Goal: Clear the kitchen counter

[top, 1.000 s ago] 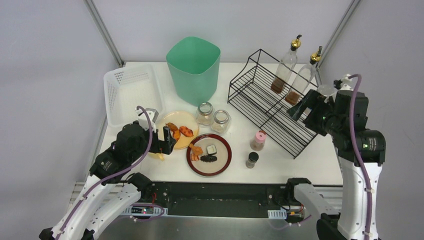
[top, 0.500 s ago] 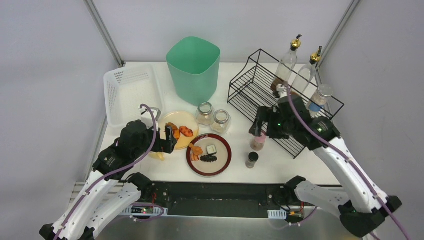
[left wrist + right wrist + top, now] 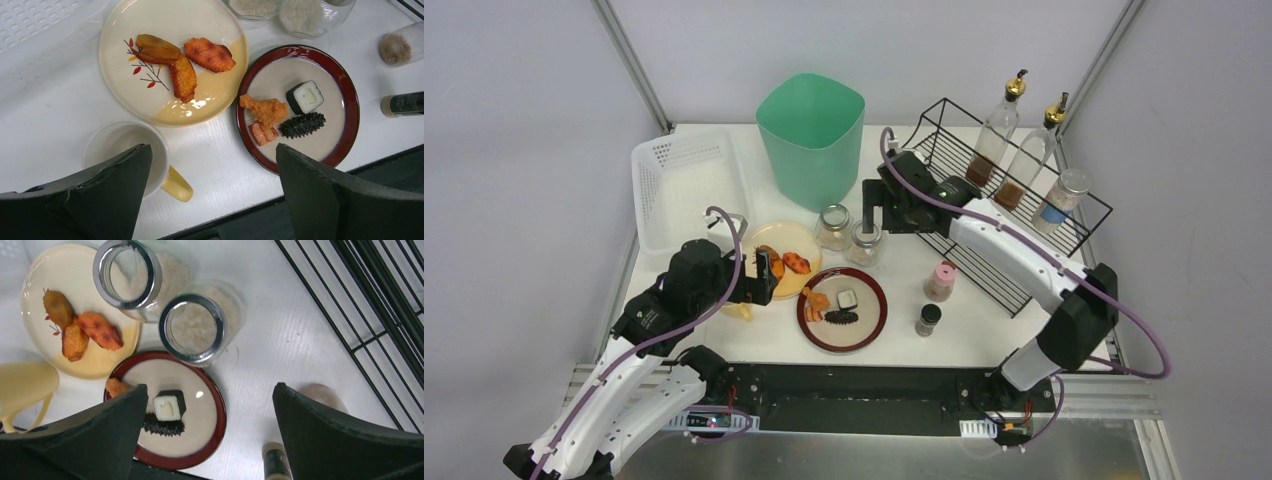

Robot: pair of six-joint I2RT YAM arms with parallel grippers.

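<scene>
The jar stands below my right gripper, toward the left in the wrist view. I need to move my right gripper down and to that side, around the rack-side jar's rim (image 3: 866,232) (image 3: 194,330).
The white kitchen counter (image 3: 984,310) holds a cream plate (image 3: 789,240) of fried pieces, a red-rimmed plate (image 3: 869,310) with sushi and bits, two glass jars (image 3: 833,226) (image 3: 865,241), a pink-capped shaker (image 3: 941,281), a dark-capped bottle (image 3: 928,319) and a mug (image 3: 742,310) with a yellow handle. My left gripper (image 3: 759,277) is open and empty, above the counter between the mug (image 3: 125,145) and the red-rimmed plate (image 3: 345,90). My right gripper (image 3: 871,212) is open and empty, above the jars (image 3: 192,327) and the red-rimmed plate (image 3: 215,410).
A green bin (image 3: 811,135) stands at the back centre and a white perforated basket (image 3: 686,180) at the back left. A black wire rack (image 3: 984,200) at the right holds two oil bottles (image 3: 996,130) (image 3: 1029,155) and a jar (image 3: 1064,197).
My right arm has swung from over the rack at the far right leftward to above the two jars. My left gripper has shifted only slightly.
</scene>
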